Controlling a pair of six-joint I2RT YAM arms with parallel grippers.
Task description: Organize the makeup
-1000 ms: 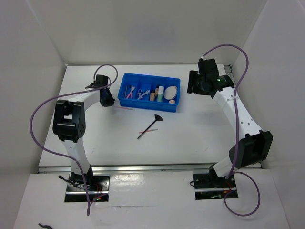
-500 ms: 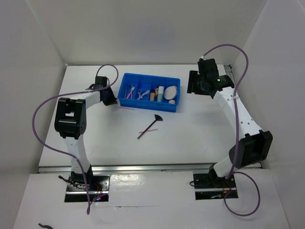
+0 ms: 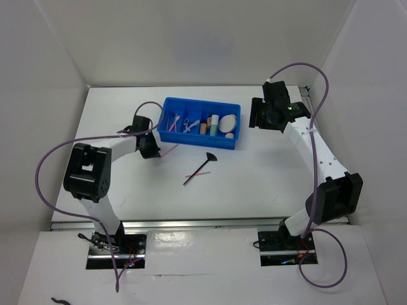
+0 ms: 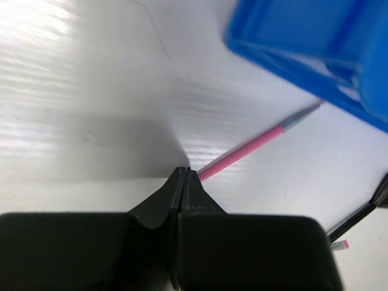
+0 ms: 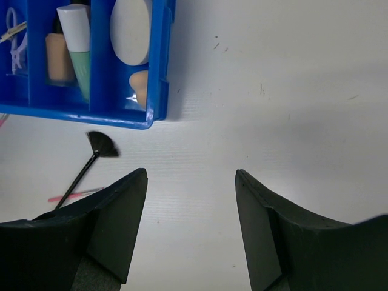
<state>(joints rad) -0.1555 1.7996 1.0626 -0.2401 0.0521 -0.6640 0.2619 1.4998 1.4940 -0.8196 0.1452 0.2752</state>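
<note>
The pink stick will next slide rightward in the top view with my left gripper, onto the table in front of the tray, where I will release it.
My left gripper (image 3: 153, 151) (image 4: 183, 172) is shut low over the table, just left of the blue tray's (image 3: 197, 141) near corner. A thin pink stick (image 3: 170, 150) (image 4: 248, 151) runs out from between its tips towards the tray (image 4: 291, 54). My right gripper (image 3: 258, 115) (image 5: 191, 176) hangs open and empty, right of the tray (image 5: 79, 115). Inside the tray lie a beige bottle (image 5: 59, 57), a mint-green tube (image 5: 77, 42), a round cream puff (image 5: 130, 30) and a peach sponge (image 5: 140, 88). A black fan brush (image 3: 200, 166) (image 5: 100, 145) and another pink stick (image 3: 197, 174) (image 5: 76, 195) lie on the table in front of the tray.
White walls close in the table on three sides. Purple cables loop from both arms. The tray's left compartments (image 3: 175, 121) hold a few thin sticks and small tools.
The left gripper has moved right and nearer along the table and closed. The pink stick by the tray, lying level before, now slants with its near end at the tips. The right arm stays still.
</note>
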